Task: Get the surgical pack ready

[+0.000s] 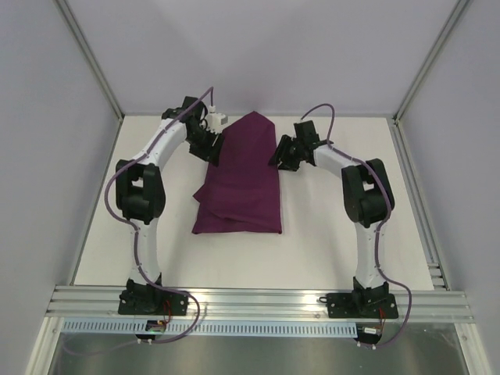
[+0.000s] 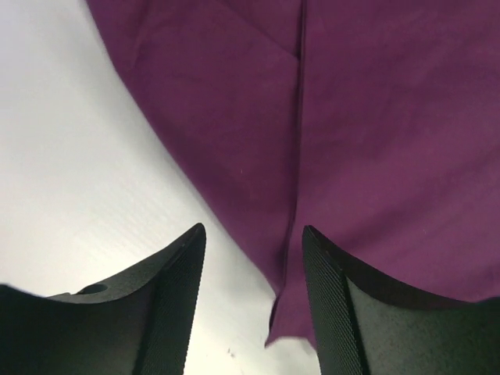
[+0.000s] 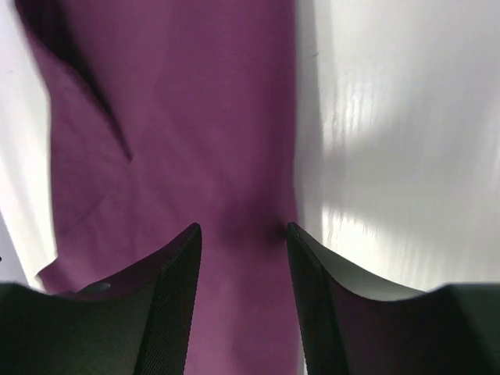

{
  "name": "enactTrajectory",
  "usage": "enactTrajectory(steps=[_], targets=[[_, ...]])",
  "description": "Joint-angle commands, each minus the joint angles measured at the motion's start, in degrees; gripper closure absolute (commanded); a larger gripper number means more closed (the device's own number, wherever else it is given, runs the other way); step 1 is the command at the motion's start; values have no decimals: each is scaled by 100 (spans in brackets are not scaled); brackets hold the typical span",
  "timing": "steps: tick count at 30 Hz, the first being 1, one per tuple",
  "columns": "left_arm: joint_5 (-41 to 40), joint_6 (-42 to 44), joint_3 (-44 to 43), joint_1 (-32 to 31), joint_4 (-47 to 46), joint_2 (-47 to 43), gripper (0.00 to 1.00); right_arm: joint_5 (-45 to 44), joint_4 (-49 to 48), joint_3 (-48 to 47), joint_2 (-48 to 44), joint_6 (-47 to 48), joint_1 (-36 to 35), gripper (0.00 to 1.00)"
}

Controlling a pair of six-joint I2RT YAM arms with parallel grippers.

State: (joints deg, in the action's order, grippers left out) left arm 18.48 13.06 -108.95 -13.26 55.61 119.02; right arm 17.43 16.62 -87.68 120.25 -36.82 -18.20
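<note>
My right gripper should next lower onto the cloth's long straight border [image 1: 275, 158] [image 3: 278, 225] and close its fingers there, since they are open just above the cloth at that border.
The surgical pack [image 1: 242, 176] shows only as a dark purple cloth, folded into a long shape with a pointed far end, lying mid-table. My left gripper [image 1: 212, 148] sits at the cloth's far left edge. In the left wrist view it [image 2: 254, 230] is open, and a loose corner of the cloth [image 2: 375, 117] lies on the table between its fingers. My right gripper [image 1: 283, 156] is at the cloth's right edge. In its wrist view it [image 3: 244, 226] is open above the cloth [image 3: 180, 117], with the right finger over the border. A tray, instruments or gauze are not visible.
The white table [image 1: 336, 234] is bounded by white walls and aluminium posts [image 1: 94, 62] at the sides. A metal rail [image 1: 258, 301] runs along the near edge and carries both arm bases.
</note>
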Motion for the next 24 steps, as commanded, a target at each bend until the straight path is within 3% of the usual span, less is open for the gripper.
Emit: enactTrajectory(steps=[1,6,15,19,24], targets=[[235,-357,-477,16,151,735,37,147,280,-548,638,-132,-17,50],[113,-585,-1250,16,256,1622,31,173,219,-856,1088,-299,26,53],[393,-708,-1656,25,196,2204,35,577,-186,-1312,1711,-677,237,62],[349,-761,-1691,60,-59,2204,37,753,-229,-1664,1958,-774,282,72],[472,-980,-1735,253,-358,2196,48,876,-440,-1796,1941,-880,299,89]])
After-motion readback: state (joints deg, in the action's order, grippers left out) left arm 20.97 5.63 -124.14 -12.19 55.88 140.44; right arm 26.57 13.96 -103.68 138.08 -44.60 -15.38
